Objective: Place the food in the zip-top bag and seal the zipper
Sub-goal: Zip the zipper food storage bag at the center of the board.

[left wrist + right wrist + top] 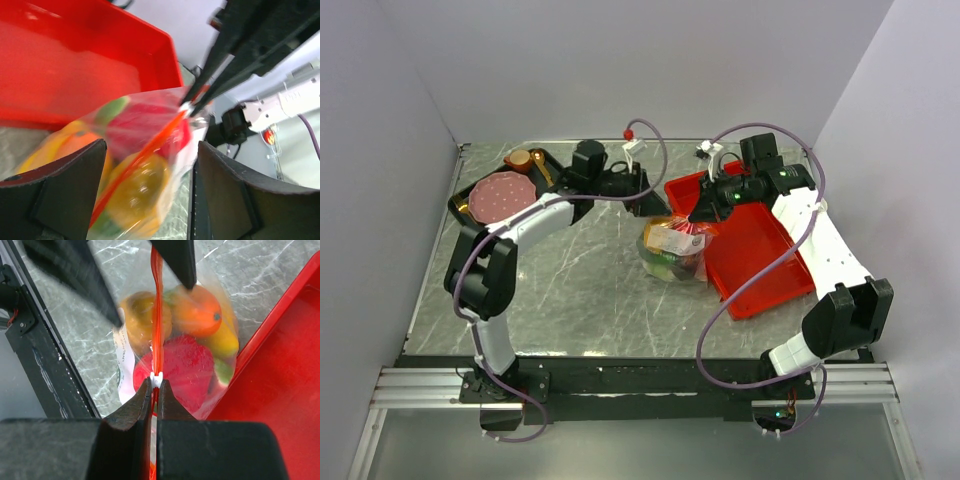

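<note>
I should pull my right gripper over the red tray (pixel 265 382), which is to its right in the top view, to run the white slider (pixel 156 378) along the zipper. Then I should let go.
The clear zip-top bag (pixel 675 252) lies on the table against the red tray's left edge. The food is inside it: an orange (pixel 197 310), a yellow fruit (pixel 227 342), a red piece (pixel 185 367) and a bit of green (pixel 226 372). My right gripper (pixel 156 385) is shut on the orange-red zipper (pixel 158 315) at its white slider (pixel 156 378). My left gripper (pixel 150 150) is open and straddles the other end of the zipper (pixel 150 150), with the bag between its fingers (pixel 65 190). In the top view the left gripper (pixel 650 205) and the right gripper (pixel 698 215) stand over the bag's far edge.
The red tray (pixel 760 260) lies right of the bag, under my right arm. A pink plate (pixel 502 197) sits on a black tray at the back left with a brown item (pixel 520 158). Walls close in the left, back and right sides.
</note>
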You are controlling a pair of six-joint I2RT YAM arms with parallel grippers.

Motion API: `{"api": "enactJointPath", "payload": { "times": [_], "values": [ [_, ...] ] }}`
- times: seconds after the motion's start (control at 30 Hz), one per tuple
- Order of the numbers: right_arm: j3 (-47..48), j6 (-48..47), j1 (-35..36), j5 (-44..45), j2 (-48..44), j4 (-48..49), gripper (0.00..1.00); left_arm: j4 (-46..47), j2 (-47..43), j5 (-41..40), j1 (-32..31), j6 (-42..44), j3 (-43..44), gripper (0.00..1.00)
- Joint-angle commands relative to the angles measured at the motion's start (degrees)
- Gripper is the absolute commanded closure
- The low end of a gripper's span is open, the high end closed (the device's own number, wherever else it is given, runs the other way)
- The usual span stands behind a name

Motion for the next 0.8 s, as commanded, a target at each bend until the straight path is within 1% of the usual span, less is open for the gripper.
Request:
{"api": "enactJointPath", "payload": {
  "times": [0.0,0.1,0.2,0.3,0.33,0.4,0.5,0.57,0.6,0.67,0.7,0.77],
  "values": [
    [1.9,0.6,0.4,-2.3,-0.1,1.1,1.0,-2.5,1.0,3.3,-2.6,5.1,5.5,0.21],
    [2.1,0.6,0.5,-2.0,0.0,1.4,1.0,-8.7,2.9,4.1,-4.0,9.1,8.5,0.23],
    [2.5,0.5,0.4,-1.8,0.1,1.4,1.0,-10.9,3.0,3.7,-4.6,11.0,8.3,0.27],
    [3.1,0.1,0.4,-1.4,0.5,1.0,1.0,-10.8,2.2,3.7,-4.6,11.2,6.5,0.36],
    [3.2,0.2,0.4,-1.1,0.7,0.8,1.0,-10.8,2.0,2.9,-4.6,11.2,6.1,0.4],
    [3.5,0.2,0.5,-1.0,0.8,0.8,1.0,-11.0,1.7,2.7,-4.7,11.5,5.5,0.45],
    [3.4,0.3,0.4,-1.0,0.8,1.1,1.0,-11.4,2.3,2.5,-4.7,12.3,5.8,0.61],
    [3.5,0.4,0.4,-1.1,0.8,1.2,1.0,-13.8,2.4,2.0,-4.8,12.8,6.2,0.71],
    [3.7,0.3,0.5,-0.9,0.9,1.1,1.0,-14.1,2.4,2.0,-4.8,13.0,6.4,0.78],
    [3.8,0.3,0.5,-0.9,1.1,1.0,1.0,-14.6,2.5,1.5,-4.9,13.3,6.7,0.88],
    [3.9,0.5,0.4,-0.8,1.2,1.1,1.0,-14.6,2.4,1.2,-5.2,13.2,6.7,0.97],
    [3.9,0.7,0.5,-0.6,1.1,1.4,1.0,-14.7,2.3,0.6,-5.4,13.3,6.3,0.99]
  ]
}}
